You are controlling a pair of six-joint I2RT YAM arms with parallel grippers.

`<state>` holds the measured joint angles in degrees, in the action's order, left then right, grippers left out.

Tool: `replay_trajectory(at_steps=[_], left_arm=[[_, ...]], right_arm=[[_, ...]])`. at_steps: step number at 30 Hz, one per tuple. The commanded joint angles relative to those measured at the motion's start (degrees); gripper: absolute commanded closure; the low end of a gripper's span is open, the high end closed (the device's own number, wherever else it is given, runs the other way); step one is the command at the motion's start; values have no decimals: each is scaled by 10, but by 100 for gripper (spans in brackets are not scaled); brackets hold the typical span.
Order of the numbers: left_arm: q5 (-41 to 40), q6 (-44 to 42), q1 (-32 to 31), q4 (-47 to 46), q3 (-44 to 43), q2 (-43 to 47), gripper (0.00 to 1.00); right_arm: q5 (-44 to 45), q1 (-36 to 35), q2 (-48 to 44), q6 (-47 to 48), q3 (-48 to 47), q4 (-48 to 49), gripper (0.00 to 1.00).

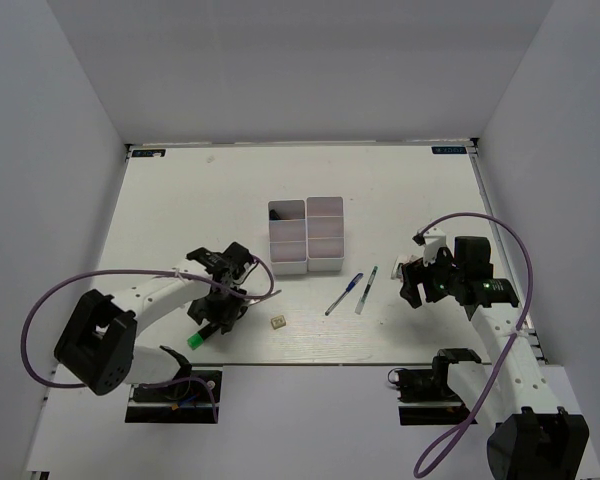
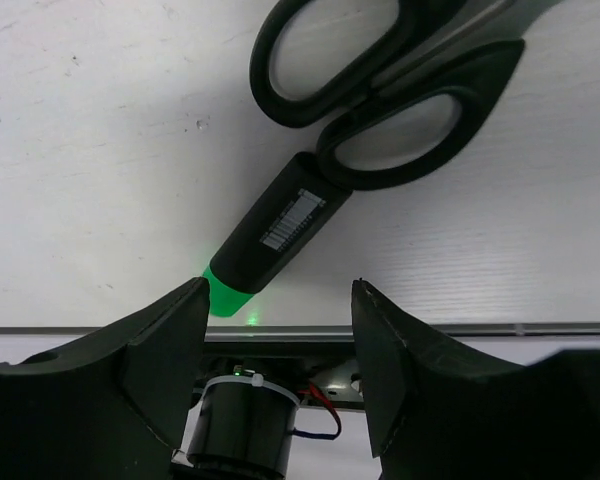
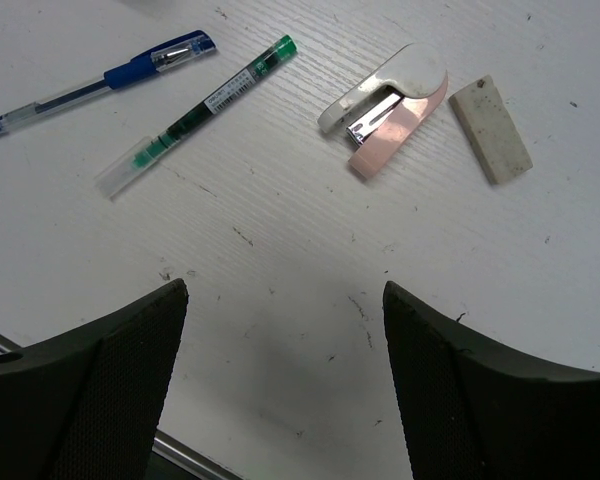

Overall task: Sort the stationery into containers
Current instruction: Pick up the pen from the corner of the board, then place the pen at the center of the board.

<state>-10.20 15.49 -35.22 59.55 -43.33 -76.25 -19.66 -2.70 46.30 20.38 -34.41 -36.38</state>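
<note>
The black marker lies below my left gripper, and the scissors' rings crowd one end of it, so I need to lower that gripper with its open fingers on both sides of the marker's body [image 1: 207, 331] [image 2: 260, 250], beside the green end.
In the left wrist view black-handled scissors [image 2: 390, 90] lie on the table, their handle rings overlapping a dark marker [image 2: 270, 235] with a green end. My left gripper [image 2: 278, 292] is open just short of that green end and holds nothing. From above, the left gripper [image 1: 218, 308] covers the scissors, and the marker's green end [image 1: 194, 341] sticks out. The right gripper [image 3: 285, 290] hangs open over bare table. Beyond it lie a blue pen [image 3: 110, 75], a slim green-ink pen [image 3: 195, 105] and a white eraser [image 3: 490, 128]. The white containers [image 1: 305, 235] stand mid-table. A beige block [image 1: 278, 323] lies near them.
A small white and pink stapler [image 3: 385, 105] lies between the slim pen and the eraser. The table's front edge [image 1: 310, 362] runs close behind both grippers. White walls enclose the table on three sides. Purple cables loop from each arm.
</note>
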Motion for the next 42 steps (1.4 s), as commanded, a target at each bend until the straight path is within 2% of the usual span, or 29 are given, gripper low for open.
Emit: replay_trajectory(at_steps=[1, 10, 13, 14, 17, 19, 20, 24, 29, 32, 33, 35, 36, 42], left_arm=[[-17, -3, 3, -24, 5, -17, 31], [0, -15, 8, -77, 2, -84, 33], [9, -14, 9, -89, 11, -100, 41], [14, -11, 9, -94, 13, -102, 49], [26, -1, 9, -106, 27, -108, 64], [26, 4, 8, -106, 33, -114, 72], [27, 4, 9, -103, 33, -117, 80], [25, 11, 7, -74, 6, -88, 98], [29, 9, -11, -53, -68, 42, 100], [70, -17, -18, -148, -85, 126, 100], [93, -27, -19, -238, -71, 137, 100], [101, -39, -17, -299, -65, 159, 100], [113, -55, -19, -388, -61, 159, 100], [105, -121, -18, -592, -85, 71, 100]], right_arm=[[-9, 1, -6, 3, -18, -4, 19], [-8, 2, -11, 3, -19, -4, 18], [-7, 1, -17, 2, -19, -4, 18], [-7, 1, -17, 3, -18, -4, 18], [-7, 2, -20, 3, -19, -3, 18], [-8, 2, -19, 4, -18, -5, 18], [-7, 0, -21, 2, -19, -4, 18], [-9, 1, -23, 4, -19, -6, 18], [-11, 1, -23, 3, -17, -3, 18], [-12, 1, -18, 4, -17, -4, 18], [-12, 1, -18, 4, -19, -3, 18], [-12, 2, -17, 3, -16, -4, 18], [-11, 1, -17, 2, -17, -3, 18], [-10, 0, -14, 2, -15, -1, 18]])
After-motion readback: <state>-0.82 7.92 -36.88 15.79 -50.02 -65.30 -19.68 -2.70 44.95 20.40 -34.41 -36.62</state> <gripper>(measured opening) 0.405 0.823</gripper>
